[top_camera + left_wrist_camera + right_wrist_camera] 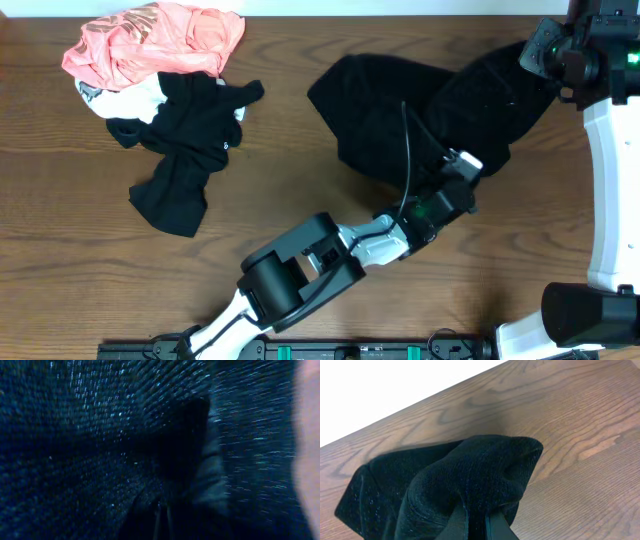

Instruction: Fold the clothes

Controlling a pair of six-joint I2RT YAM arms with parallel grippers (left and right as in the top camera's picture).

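Observation:
I should next move my left gripper left in the overhead view to the middle of the garment's near edge point(394, 172) and release the fabric.
A black knit garment point(420, 100) lies rumpled on the wooden table at the centre right. My left gripper point(462, 172) is at its lower right edge. The left wrist view is filled with its dark cloth point(125, 445), and the fingers point(162, 522) are shut on a fold of it. My right gripper point(545, 50) is at the garment's upper right corner. In the right wrist view its fingers point(476, 527) are shut on a bunched black fold point(470, 475) held off the table.
A pile of clothes lies at the upper left: a pink garment point(155, 38), a white one point(125, 98) and a second black one point(185, 150). The table's far edge point(420, 400) runs just behind the right gripper.

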